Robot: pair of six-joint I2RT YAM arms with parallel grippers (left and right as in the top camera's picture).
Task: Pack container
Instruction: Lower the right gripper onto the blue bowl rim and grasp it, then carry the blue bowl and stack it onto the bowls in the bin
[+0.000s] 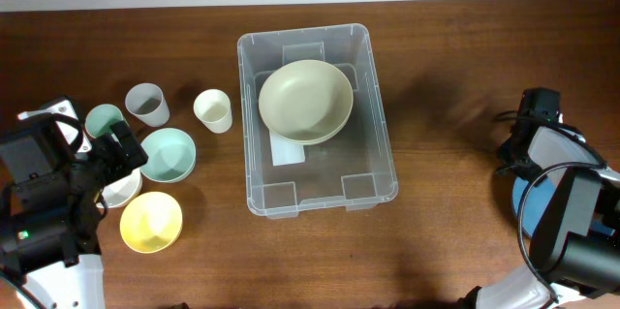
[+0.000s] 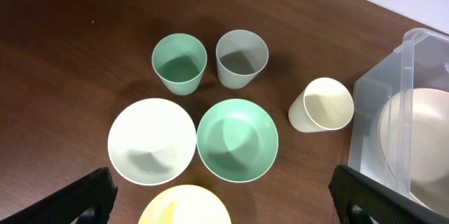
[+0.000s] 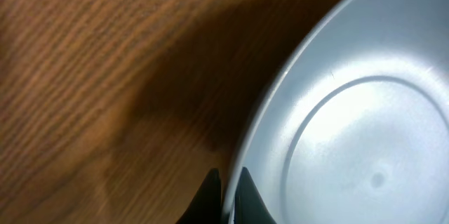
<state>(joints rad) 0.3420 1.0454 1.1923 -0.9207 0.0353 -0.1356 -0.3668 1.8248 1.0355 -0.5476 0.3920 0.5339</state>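
Observation:
My right gripper will next lift the pale blue bowl outward over the container and then lower it into the olive-cream bowl [image 1: 306,102], which is empty.
The clear container [image 1: 384,144] stands mid-table, and an olive-cream bowl [image 1: 305,101] leans inside it over a white label [image 1: 288,152]. Its corner also shows in the left wrist view [image 2: 375,104]. My left gripper [image 2: 228,199] hangs open above the bowls at the left, its dark fingers [image 2: 88,197] spread wide with nothing between them. My right gripper [image 3: 226,180] is shut on the rim of a pale blue bowl [image 3: 351,112] at the right side of the table. In the overhead view that bowl [image 1: 524,191] is mostly hidden under the right arm.
Left of the container stand a green cup [image 2: 179,62], a grey cup [image 2: 242,57] and a cream cup [image 2: 323,104]. In front of them sit a white bowl [image 2: 151,140], a mint bowl [image 2: 237,140] and a yellow bowl [image 2: 186,208].

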